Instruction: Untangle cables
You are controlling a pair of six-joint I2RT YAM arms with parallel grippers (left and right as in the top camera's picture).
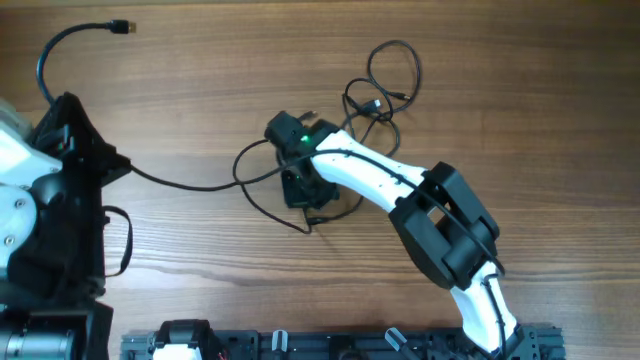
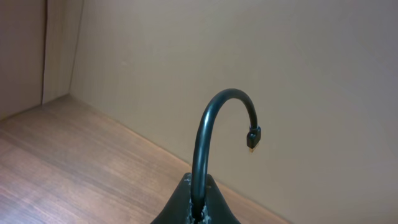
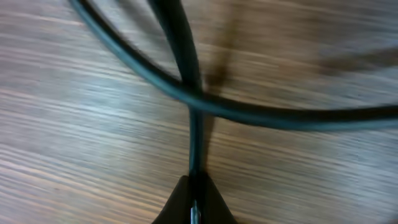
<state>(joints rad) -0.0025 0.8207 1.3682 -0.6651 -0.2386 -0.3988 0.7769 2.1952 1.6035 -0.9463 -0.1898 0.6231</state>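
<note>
Another cable crosses over the held piece of cable. My right gripper will next lift the piece of cable off the table toward the right in the overhead view, then open.
Thin black cables lie across the wooden table, with a tangle of loose loops at the upper middle. My left gripper at the far left is shut on one cable end. In the left wrist view that cable arcs up out of the left gripper to a small plug. My right gripper is down on the table beside the tangle, shut on a cable strand. In the right wrist view this strand runs straight out of the right gripper and crosses another cable.
The held cable's free plug hangs in the air just past the raised left gripper. A black rail runs along the near edge. A beige wall stands behind the table in the left wrist view.
</note>
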